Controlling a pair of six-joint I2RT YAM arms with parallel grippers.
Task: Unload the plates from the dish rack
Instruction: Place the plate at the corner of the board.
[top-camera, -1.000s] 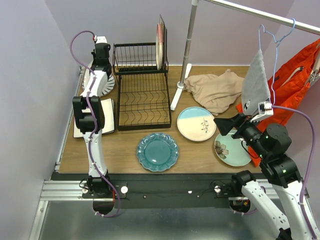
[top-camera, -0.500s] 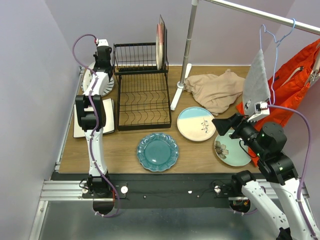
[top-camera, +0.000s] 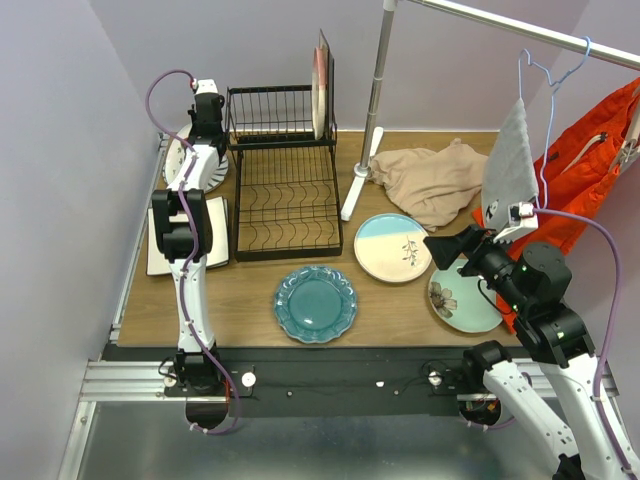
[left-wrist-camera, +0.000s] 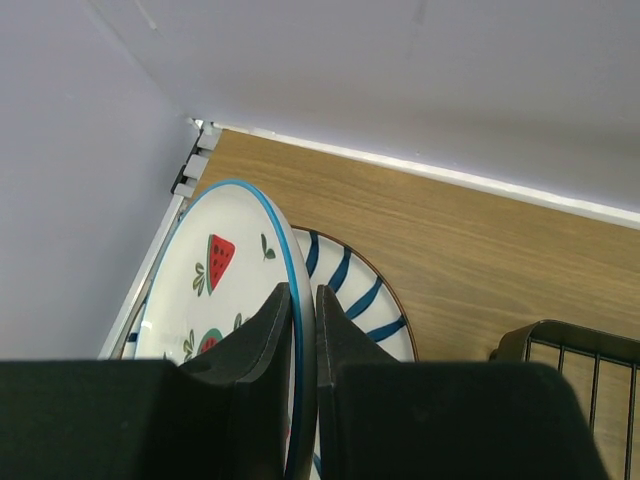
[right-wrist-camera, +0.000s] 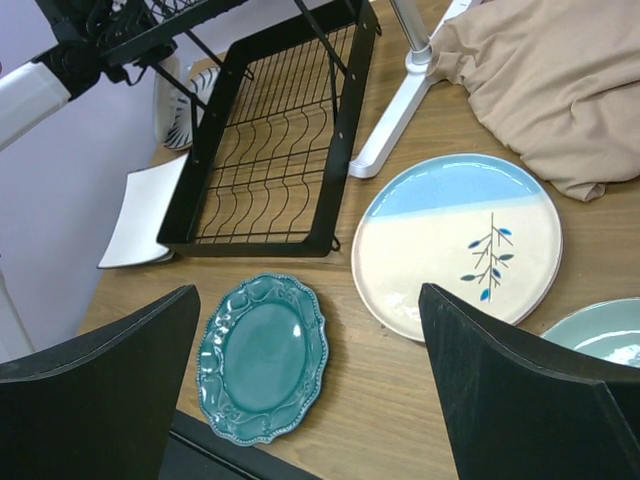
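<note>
The white plate hangs tilted, so it comes down next, turning in my left gripper to lie flat on the blue-striped plate, where its rim is released.
My left gripper (left-wrist-camera: 303, 300) is shut on the rim of a tilted white plate with red fruit and a blue edge (left-wrist-camera: 225, 290). It hangs over a blue-striped plate (left-wrist-camera: 350, 290) lying at the table's back left corner, left of the black wire dish rack (top-camera: 285, 190). Two plates (top-camera: 321, 80) stand upright in the rack's upper basket. A teal plate (top-camera: 315, 302), a cream-blue plate (top-camera: 393, 247) and a pale green floral plate (top-camera: 470, 305) lie on the table. My right gripper (top-camera: 445, 248) hovers open above them, holding nothing.
A white square plate (top-camera: 160, 240) lies left of the rack, partly under the left arm. The metal rail stand (top-camera: 370, 110) rises right of the rack. A beige cloth (top-camera: 430, 180), a grey cloth on a hanger (top-camera: 512, 165) and an orange garment (top-camera: 590, 170) fill the right.
The left arm has shifted slightly at the back left corner, still gripping the fruit plate. The right arm has edged a little to the left.
</note>
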